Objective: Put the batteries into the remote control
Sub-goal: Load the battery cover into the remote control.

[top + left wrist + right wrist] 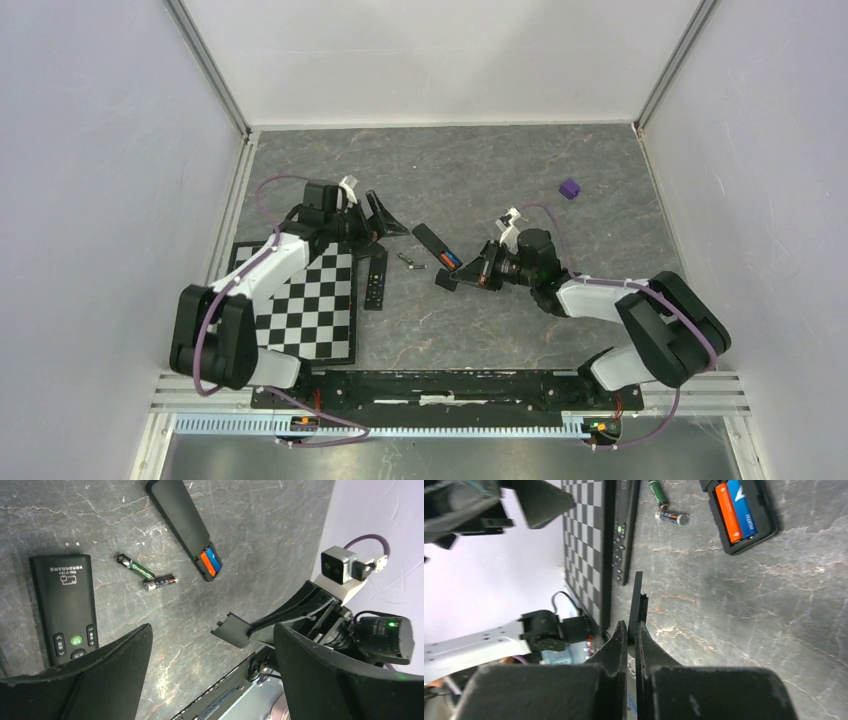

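Note:
The open bay [736, 512] already holds both batteries, so my right gripper next needs to move outward, tilt flatter, lower the cover [638, 602] over the bay, which is outward and below, and let go.
The black remote control [434, 244] lies back-up on the table, its bay open at the near end. The orange battery [727, 512] and the blue battery [742, 507] lie side by side in the bay, which also shows in the left wrist view [210, 562]. My right gripper [630, 630] is shut on the small black battery cover [638, 602], held edge-on above the table just near of the remote [758, 527]; the cover shows in the top view [446, 281] too. My left gripper [372, 225] is open and empty, hovering left of the remote.
A twin black remote [376, 278] lies button side up beside a checkerboard mat [310, 300]. Two loose batteries, one green [135, 566] and one dark [160, 582], lie between the two remotes. A purple cube [569, 188] sits at the far right.

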